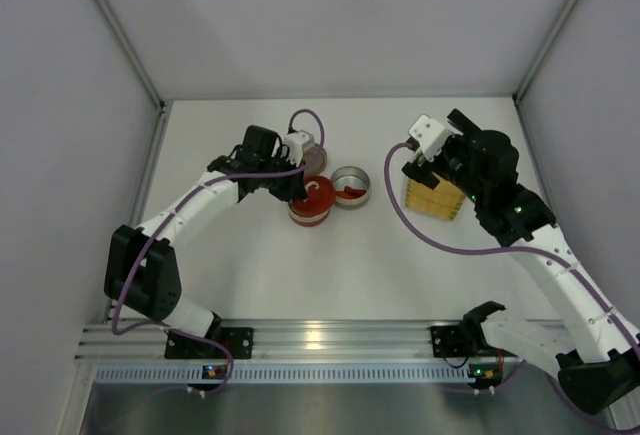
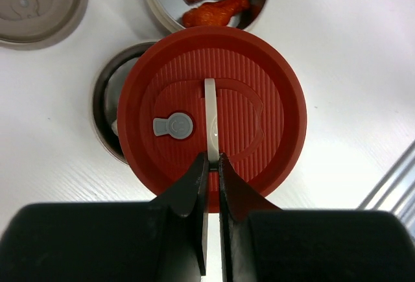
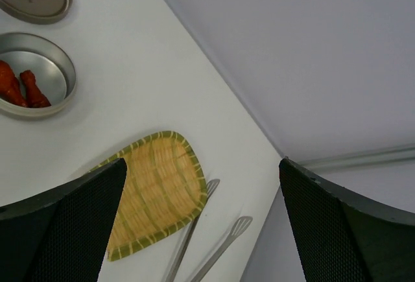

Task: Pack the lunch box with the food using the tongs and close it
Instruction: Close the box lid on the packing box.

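Observation:
My left gripper moves down and to its left in the wrist view next, where the half-covered tin [image 1: 309, 219] [image 2: 118, 99] lies, and lowers the off-centre lid to release it.
My left gripper [image 2: 213, 159] is shut on the grey strap handle of a round red lid [image 2: 214, 110]. The lid lies off-centre over one round metal lunch box tin [image 2: 104, 110], most of whose inside is hidden. A second tin [image 2: 152, 3] just beyond holds food, red drumstick pieces [image 2: 214, 0]. In the right wrist view the silver tongs [image 3: 192, 229] lie flat on the table beside the yellow woven mat [image 3: 155, 191]. My right gripper [image 3: 201, 165] hangs wide open above them, holding nothing. From above, the right arm hides the tongs.
A grey round lid [image 2: 39, 3] lies on the table behind the tins. The side wall [image 3: 292, 68] and its metal frame stand close to the right of the mat. From above, the left gripper [image 1: 300, 193] and right gripper [image 1: 432, 177] are well apart.

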Tool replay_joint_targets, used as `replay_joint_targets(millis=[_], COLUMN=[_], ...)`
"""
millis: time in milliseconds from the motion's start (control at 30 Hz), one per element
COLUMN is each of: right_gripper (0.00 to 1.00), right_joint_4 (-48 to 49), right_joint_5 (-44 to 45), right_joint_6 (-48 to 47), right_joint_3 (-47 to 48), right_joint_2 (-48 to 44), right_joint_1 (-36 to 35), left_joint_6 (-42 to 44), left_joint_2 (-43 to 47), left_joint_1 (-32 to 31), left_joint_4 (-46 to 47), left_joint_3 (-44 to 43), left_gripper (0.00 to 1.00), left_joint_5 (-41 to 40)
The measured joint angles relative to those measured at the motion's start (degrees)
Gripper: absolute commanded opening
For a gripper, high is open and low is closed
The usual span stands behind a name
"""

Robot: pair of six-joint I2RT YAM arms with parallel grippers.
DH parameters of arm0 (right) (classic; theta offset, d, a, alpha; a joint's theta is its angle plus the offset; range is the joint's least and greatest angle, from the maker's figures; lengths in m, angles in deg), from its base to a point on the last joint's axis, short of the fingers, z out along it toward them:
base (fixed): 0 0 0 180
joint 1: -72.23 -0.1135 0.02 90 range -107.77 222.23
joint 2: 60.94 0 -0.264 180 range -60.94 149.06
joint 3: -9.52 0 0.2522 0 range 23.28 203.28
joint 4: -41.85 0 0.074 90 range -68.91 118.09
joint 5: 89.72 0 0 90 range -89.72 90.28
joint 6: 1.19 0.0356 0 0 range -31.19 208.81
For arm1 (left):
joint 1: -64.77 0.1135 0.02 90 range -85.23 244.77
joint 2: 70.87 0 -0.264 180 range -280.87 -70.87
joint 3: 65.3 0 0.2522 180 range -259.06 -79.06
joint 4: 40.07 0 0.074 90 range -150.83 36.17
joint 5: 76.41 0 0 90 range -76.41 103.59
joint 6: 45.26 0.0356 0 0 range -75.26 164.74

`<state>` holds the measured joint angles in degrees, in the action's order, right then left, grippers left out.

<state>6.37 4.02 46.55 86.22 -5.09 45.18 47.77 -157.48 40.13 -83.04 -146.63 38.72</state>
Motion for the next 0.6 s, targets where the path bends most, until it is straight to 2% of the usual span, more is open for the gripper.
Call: replay_joint_targets(millis=[167,600], right_gripper=[0.99,0.99], right_joint_4=[-1.6,-1.5], right_joint_5=[-4.9,-9.5], right_joint_6=[3.5,9.3], right_joint_3=[0.0,-0.3], right_joint_2=[-0.4,-2.6], right_joint_1=[5.2,9.2], left_joint_6=[2.1,5.6], left_joint_2=[-2.1,-3.3], left_joint_1=[-0.6,-3.2], left_joint_4=[3.8,7.2], left_joint_3=[1.2,3.6], left_gripper=[0.0,0.0], left_joint_5=[-4.0,-11.1])
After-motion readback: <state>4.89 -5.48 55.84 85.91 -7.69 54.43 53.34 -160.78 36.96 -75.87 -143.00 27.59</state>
